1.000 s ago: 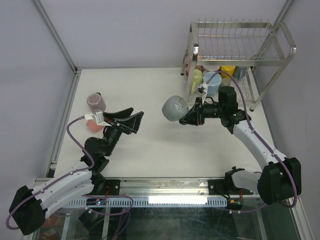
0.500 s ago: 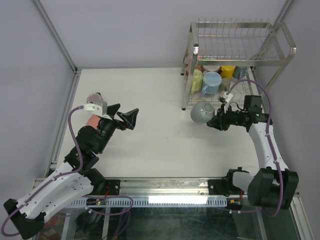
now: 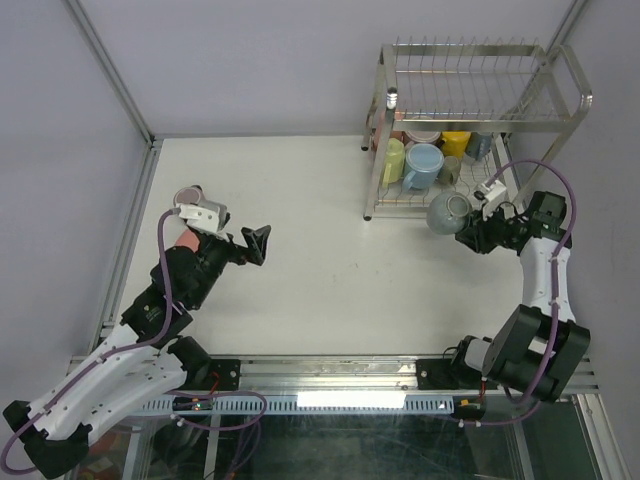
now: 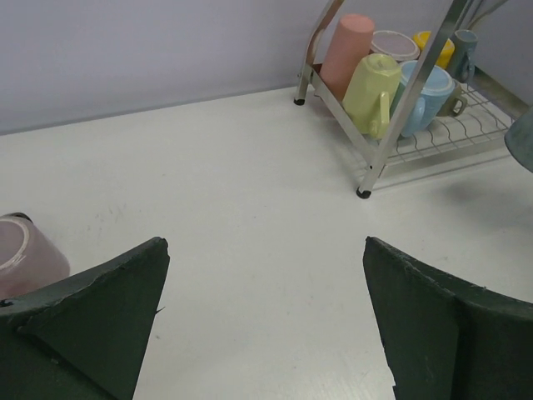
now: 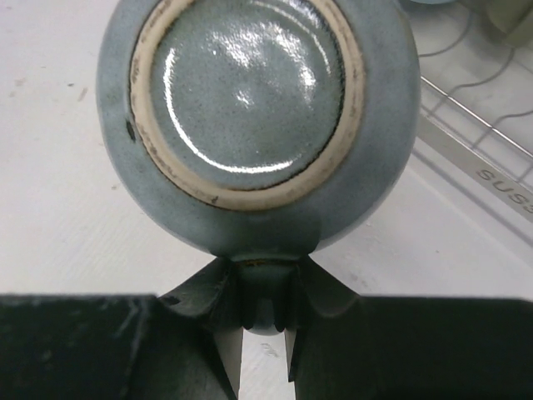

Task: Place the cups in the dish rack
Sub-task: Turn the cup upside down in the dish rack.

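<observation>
My right gripper turns outward next and carries the mug (image 3: 447, 212) onto the bare wires beside the small olive cup. It releases the mug there, since that spot stands empty.
My right gripper (image 3: 469, 231) (image 5: 266, 292) is shut on the handle of a grey-blue mug (image 3: 447, 212) (image 5: 258, 117), whose glazed base faces the wrist camera. The mug hangs just in front of the lower shelf of the chrome dish rack (image 3: 480, 70) (image 5: 491, 179). On that shelf stand several cups: yellow-green (image 3: 394, 160) (image 4: 372, 83), light blue (image 3: 423, 165) (image 4: 425, 96), yellow (image 3: 455, 142) and salmon pink (image 4: 346, 54). My left gripper (image 3: 240, 243) (image 4: 262, 242) is open and empty over the table at the left. A mauve cup (image 3: 190, 197) (image 4: 25, 254) lies just left of it.
A salmon-pink cup (image 3: 182, 243) sits partly hidden under my left wrist. Metal frame posts and grey walls bound the white table (image 3: 320, 270) on the left, back and right. The rack's front leg (image 4: 362, 192) stands on the table.
My right arm has carried the grey-blue mug from mid-table rightward to the rack's front. My left gripper has opened wider and drawn back left toward the mauve cup.
</observation>
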`<state>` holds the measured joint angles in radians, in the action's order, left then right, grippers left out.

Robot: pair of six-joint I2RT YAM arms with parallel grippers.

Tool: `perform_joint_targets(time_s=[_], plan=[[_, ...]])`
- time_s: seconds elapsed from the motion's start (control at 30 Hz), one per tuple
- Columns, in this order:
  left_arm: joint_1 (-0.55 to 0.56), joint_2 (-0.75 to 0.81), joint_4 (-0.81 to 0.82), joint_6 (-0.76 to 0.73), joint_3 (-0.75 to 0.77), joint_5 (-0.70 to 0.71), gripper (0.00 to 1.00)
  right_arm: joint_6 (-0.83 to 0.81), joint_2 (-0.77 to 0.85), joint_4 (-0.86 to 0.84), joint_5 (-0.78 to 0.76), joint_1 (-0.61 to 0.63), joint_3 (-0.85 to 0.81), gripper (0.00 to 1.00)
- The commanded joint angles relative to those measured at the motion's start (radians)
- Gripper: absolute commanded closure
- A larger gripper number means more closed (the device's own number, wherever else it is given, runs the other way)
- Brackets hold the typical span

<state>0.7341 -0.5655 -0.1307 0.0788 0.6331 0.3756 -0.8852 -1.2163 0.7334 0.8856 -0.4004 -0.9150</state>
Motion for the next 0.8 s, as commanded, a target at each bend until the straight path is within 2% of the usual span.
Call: perform_joint_targets(time_s=[0.0, 0.17, 0.77], plan=[[0.007, 0.004, -0.073, -0.084, 0.078, 0.031, 0.01, 0.015, -0.001, -0.221, -0.011, -0.015, -0.062, 1.0], [0.005, 0.033, -0.086, -0.096, 0.047, 0.066, 0.01, 0.111, -0.04, -0.38, -0.09, -0.015, -0.071, 1.0], [0.007, 0.084, -0.107, -0.094, 0.018, 0.091, 0.01, 0.324, -0.175, -0.711, -0.276, -0.015, -0.107, 1.0]])
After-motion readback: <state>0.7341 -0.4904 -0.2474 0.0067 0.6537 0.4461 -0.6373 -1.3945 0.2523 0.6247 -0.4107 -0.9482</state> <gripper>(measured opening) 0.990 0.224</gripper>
